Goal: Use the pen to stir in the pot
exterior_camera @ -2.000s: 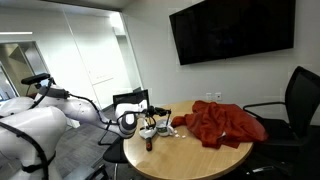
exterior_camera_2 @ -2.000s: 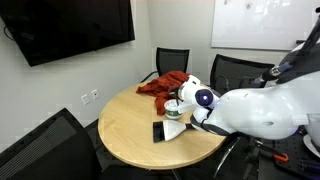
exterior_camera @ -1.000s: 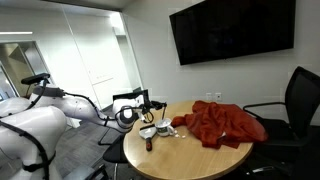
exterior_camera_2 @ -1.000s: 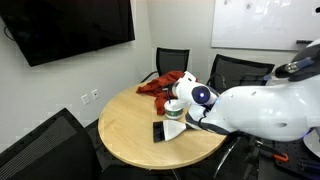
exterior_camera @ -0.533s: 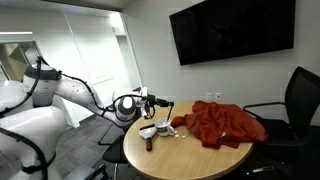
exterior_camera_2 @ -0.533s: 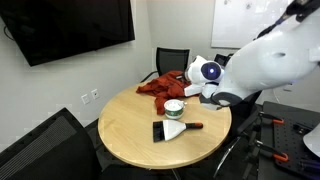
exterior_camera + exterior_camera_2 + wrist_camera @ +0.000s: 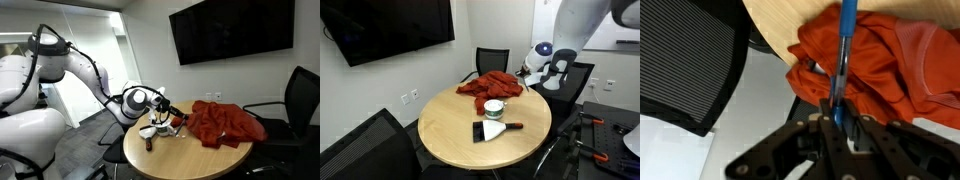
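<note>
The patch of bare wood by the table's edge is empty. I should swing my gripper down next, turning its fingers downward over it to release the pen (image 7: 845, 40).
The wrist view shows my gripper (image 7: 837, 112) shut on a thin blue pen (image 7: 845, 40) that sticks out from between the fingers, above the red cloth (image 7: 885, 60). In both exterior views the gripper (image 7: 172, 111) (image 7: 524, 72) hangs over the table's edge beside the red cloth (image 7: 225, 123) (image 7: 490, 85). The small whitish pot (image 7: 165, 128) (image 7: 495, 107) stands on the round wooden table (image 7: 190, 158) (image 7: 445, 130), apart from the gripper. The pen can be seen in both exterior views, sticking down from the gripper.
A black-and-white hand brush with a red-tipped handle (image 7: 514, 125) lies in front of the pot. Black office chairs (image 7: 300, 100) (image 7: 370, 145) (image 7: 492, 60) surround the table.
The arm has lifted away from the pot and swung over to the red cloth side of the table, gripper still closed.
</note>
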`<state>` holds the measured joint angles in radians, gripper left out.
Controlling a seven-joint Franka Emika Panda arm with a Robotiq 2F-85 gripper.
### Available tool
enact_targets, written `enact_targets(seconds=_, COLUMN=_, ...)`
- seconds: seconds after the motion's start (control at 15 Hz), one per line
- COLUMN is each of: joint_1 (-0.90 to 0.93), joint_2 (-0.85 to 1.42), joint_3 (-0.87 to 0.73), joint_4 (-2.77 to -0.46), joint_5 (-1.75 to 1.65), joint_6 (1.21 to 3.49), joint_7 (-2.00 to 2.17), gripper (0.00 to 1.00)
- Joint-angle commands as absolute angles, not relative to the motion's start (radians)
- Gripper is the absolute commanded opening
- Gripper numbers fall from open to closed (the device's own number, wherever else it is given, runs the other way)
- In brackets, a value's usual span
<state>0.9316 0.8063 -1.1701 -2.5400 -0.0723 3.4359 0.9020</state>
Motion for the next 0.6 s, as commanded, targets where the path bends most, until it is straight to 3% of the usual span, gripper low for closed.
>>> enact_targets(seconds=0.0, joint_1=0.777, joint_2=0.576, joint_3=-1.090, joint_4=-2.560, joint_5=-0.040, joint_6=3.319, joint_7=0.690, gripper=0.04)
enact_targets(seconds=0.53, joint_1=0.519, joint_2=0.432, joint_3=-0.794, joint_4=-2.500, joint_5=0.192, joint_6=2.957, joint_7=0.548, gripper=0.04)
